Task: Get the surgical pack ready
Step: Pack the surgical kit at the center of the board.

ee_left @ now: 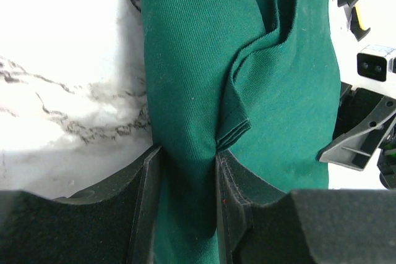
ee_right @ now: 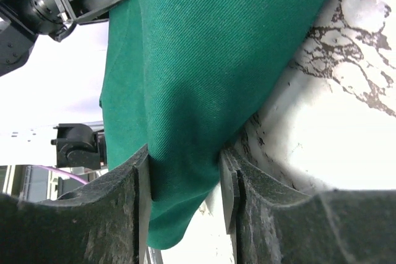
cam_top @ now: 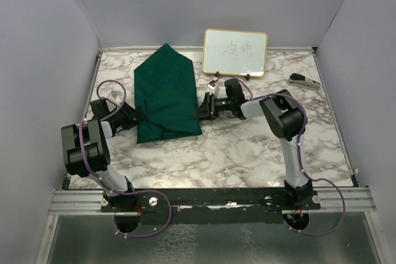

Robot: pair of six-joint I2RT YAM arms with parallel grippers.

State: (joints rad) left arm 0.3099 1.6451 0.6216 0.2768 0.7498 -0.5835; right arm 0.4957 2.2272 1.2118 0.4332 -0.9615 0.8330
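The cloth is off-center, so my left gripper will move back and right in the top view, pulling the cloth along, then release.
The surgical pack shows as a dark green cloth (cam_top: 166, 94), folded into a long bundle with a pointed far end, lying on the marble table (cam_top: 247, 153). My left gripper (cam_top: 137, 117) is at the bundle's near left edge. In the left wrist view a bunched fold of the cloth (ee_left: 198, 60) fills the gap of that gripper (ee_left: 185, 153), pressed by both pads. My right gripper (cam_top: 199, 108) is at the bundle's right edge. Its jaws (ee_right: 184, 153) straddle a hanging corner of the cloth (ee_right: 204, 47), with a gap left at the right pad.
A gold-framed whiteboard (cam_top: 235, 52) stands at the back, just right of the cloth's tip. A grey stapler-like object (cam_top: 303, 81) lies at the far right. Grey walls close in the table on three sides.
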